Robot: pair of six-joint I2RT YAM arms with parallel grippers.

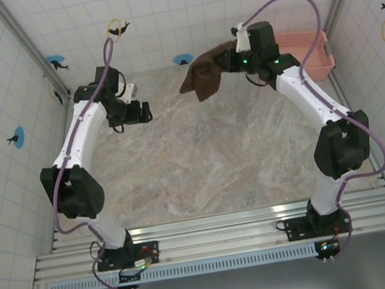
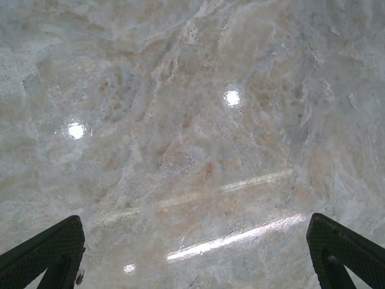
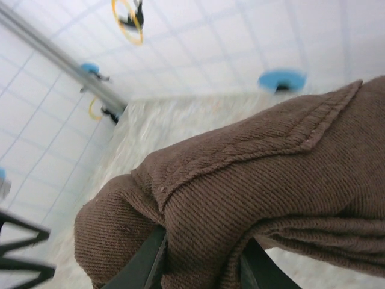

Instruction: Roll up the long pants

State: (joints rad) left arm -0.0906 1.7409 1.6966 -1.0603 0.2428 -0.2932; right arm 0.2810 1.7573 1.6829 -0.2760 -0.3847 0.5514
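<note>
The pink basket is to the right of my right gripper and away from my left gripper, so my right gripper will swing over it next and go down to let go of the long pants inside.
The long pants are a bunch of dark brown cloth hanging in the air at the back of the table, left of the pink basket. My right gripper is shut on them. In the right wrist view the ribbed brown cloth bulges between the two dark fingers and hides the fingertips. My left gripper hovers over the bare marble at the back left, apart from the pants. Its jaws stand wide open, and the two finger pads frame bare tabletop.
A pink basket sits at the back right corner, behind the right arm. The marble table is walled by white tiled panels on three sides. A metal rail with both arm bases runs along the near edge.
</note>
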